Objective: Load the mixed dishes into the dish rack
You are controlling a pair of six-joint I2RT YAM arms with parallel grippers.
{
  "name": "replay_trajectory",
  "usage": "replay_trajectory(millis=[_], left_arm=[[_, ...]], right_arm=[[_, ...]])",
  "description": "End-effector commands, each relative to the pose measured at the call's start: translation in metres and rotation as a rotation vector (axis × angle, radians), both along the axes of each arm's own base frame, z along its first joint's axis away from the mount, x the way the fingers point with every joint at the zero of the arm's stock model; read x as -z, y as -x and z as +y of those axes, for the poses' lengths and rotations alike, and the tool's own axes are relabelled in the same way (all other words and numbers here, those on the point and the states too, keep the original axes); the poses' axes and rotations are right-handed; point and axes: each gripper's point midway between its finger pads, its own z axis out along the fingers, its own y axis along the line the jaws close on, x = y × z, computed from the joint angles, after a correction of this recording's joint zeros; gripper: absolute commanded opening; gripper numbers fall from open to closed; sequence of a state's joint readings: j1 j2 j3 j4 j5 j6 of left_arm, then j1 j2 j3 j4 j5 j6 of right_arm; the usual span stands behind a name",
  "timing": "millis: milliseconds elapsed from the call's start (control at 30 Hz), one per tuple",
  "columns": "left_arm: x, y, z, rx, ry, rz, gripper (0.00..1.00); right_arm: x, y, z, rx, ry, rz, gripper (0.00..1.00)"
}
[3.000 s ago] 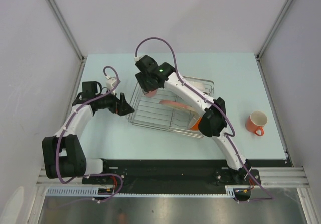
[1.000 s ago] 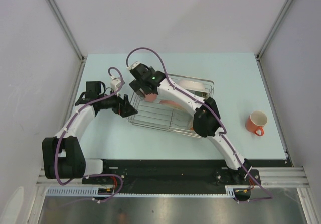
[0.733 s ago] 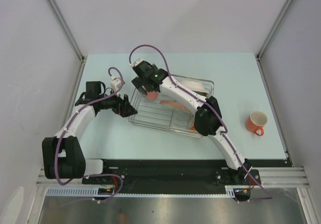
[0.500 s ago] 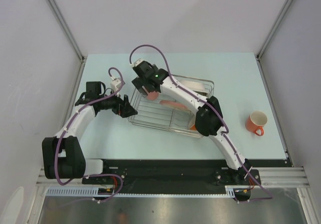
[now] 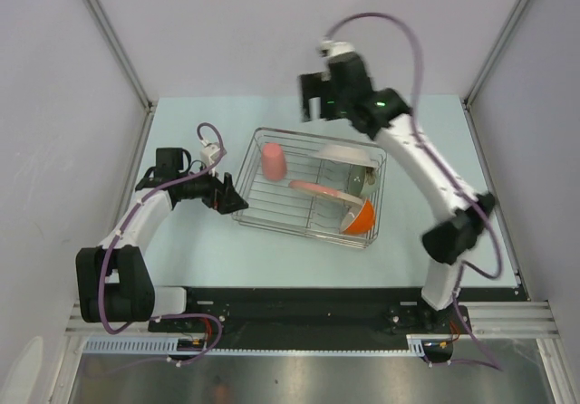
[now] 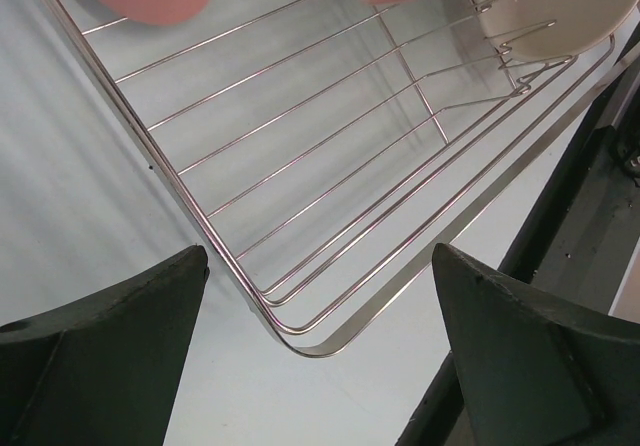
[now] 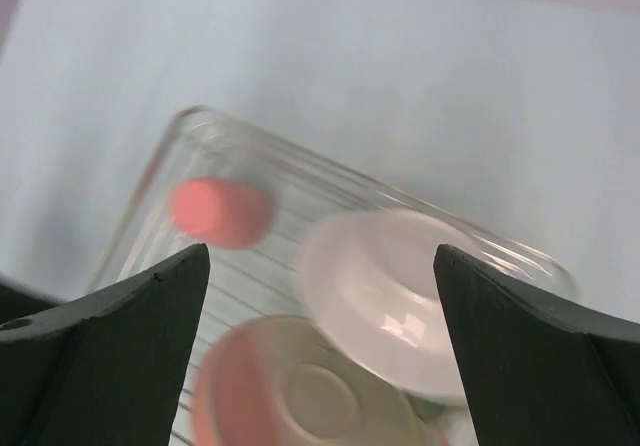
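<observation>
The tabletop beneath the elbow is to the right of my right gripper in the top view. I need to swing back and down there, since the dishes in sight are in the rack.
The silver wire dish rack [image 5: 299, 227] sits mid-table. In it are a coral-pink cup [image 5: 272, 161] standing upside down at the left, a pinkish-white plate [image 5: 347, 154], a pink-rimmed plate [image 5: 317, 188], a pale green bowl [image 5: 368, 180] and an orange bowl [image 5: 361, 216]. My right gripper [image 5: 308, 110] is open and empty, raised above the rack's far edge. Its wrist view looks down on the cup [image 7: 220, 211] and the white plate [image 7: 390, 301]. My left gripper [image 5: 234, 196] is open, its fingers [image 6: 100, 356] on either side of the rack's near-left corner [image 6: 300, 336].
White walls enclose the table on three sides. The right arm's elbow [image 5: 453, 236] hangs over the table's right side and hides what lies beneath it. The black base rail [image 5: 299, 304] runs along the near edge.
My right gripper has let go of the coral-pink cup, which now stands in the rack's left part. The right arm has lifted away up and to the back right. The left arm has not moved.
</observation>
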State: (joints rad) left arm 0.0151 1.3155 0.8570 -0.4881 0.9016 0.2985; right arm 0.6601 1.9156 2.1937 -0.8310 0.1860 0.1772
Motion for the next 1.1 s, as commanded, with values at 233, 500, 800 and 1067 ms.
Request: replay_trajectory(millis=[233,500,800,1067], left_arm=[[-0.019,-0.005,-0.003,0.049,0.000,-0.081,1.00],[-0.028,-0.009,-0.004,0.046,0.007,-0.095,1.00],[-0.027,-0.005,-0.002,0.045,-0.014,-0.114,1.00],[-0.020,-0.004,-0.002,0.047,-0.013,-0.113,1.00]], right_arm=[[-0.014,0.104,-0.304,1.011,-0.432,-0.211,1.00],[0.066,0.129,-0.308,1.098,-0.296,0.070,1.00],[0.135,0.144,-0.343,1.333,-0.195,0.325,0.93],[0.153,0.162,-0.371,1.481,-0.123,0.392,0.97]])
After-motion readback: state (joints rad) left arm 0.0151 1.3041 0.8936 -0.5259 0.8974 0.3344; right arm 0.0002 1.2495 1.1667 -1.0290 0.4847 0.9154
